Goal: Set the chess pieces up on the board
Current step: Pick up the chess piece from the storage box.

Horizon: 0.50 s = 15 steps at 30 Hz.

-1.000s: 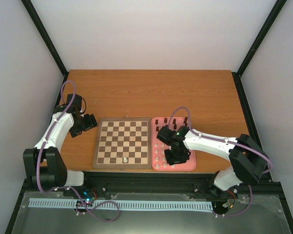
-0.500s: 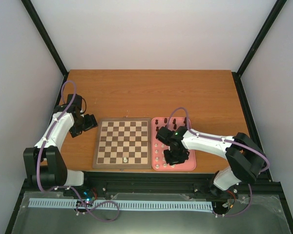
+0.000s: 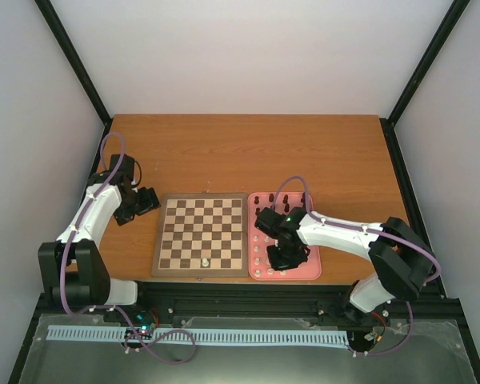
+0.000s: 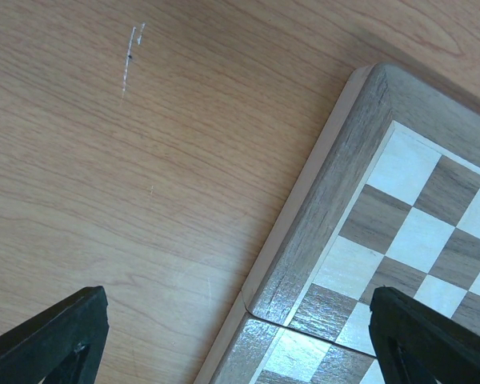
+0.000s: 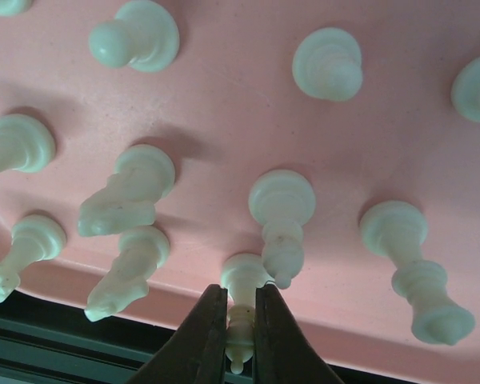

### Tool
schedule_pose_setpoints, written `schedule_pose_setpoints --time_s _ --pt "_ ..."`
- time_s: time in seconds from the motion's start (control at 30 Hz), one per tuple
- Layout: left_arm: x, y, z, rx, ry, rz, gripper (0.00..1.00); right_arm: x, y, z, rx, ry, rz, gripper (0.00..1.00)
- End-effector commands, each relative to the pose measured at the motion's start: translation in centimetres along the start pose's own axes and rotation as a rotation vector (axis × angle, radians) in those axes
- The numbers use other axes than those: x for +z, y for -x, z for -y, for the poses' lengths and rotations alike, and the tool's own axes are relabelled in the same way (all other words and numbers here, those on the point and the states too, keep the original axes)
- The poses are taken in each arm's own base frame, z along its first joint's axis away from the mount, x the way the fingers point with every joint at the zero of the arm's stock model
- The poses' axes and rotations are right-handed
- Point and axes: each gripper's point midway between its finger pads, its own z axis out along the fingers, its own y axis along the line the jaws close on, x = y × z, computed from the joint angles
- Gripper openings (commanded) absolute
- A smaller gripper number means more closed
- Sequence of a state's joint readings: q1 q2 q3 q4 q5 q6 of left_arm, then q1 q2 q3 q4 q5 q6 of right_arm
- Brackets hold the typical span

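Observation:
My right gripper will next lift and carry its piece over the square on the tray side of the board's cream piece, then lower it and release. That square is empty.
The wooden chessboard (image 3: 200,234) lies in the middle with one cream piece (image 3: 206,262) on its near row. My right gripper (image 3: 283,258) is low over the near end of the pink tray (image 3: 314,269). In the right wrist view its jaws (image 5: 240,302) are shut on a cream piece (image 5: 242,322) whose base stands on the tray by the near rim. Several other cream pieces (image 5: 282,210) stand around it. My left gripper (image 3: 148,200) is open and empty beside the board's far left corner (image 4: 360,184).
Dark pieces (image 3: 285,198) stand at the far end of the tray. The tray touches the board's right side. Bare wooden tabletop (image 3: 248,152) lies beyond the board. A black frame rail (image 3: 248,298) runs along the near edge.
The right gripper has shifted slightly left over the near end of the tray. The left arm has not moved.

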State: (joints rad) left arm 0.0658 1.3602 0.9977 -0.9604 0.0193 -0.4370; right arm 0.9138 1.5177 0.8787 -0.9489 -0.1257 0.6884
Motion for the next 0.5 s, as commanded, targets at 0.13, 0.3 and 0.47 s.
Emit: schedule_pose_setpoints --time_s 0.13,0.3,0.47 --pt "-0.9 1.0 0.5 0.018 -0.025 0.036 1.0 -1.6 -0.3 0.7 -0.001 -0.042 0.009 0.03" --pt "-1.1 1.0 0.6 0.019 -0.03 0.041 1.0 -6.1 0.2 -0.3 -0.032 -0.055 0.061 0.03" --pt "-1.0 0.9 0.7 0.018 -0.037 0.039 1.0 -9.7 1.6 -3.7 -0.118 -0.023 0.119 0.03"
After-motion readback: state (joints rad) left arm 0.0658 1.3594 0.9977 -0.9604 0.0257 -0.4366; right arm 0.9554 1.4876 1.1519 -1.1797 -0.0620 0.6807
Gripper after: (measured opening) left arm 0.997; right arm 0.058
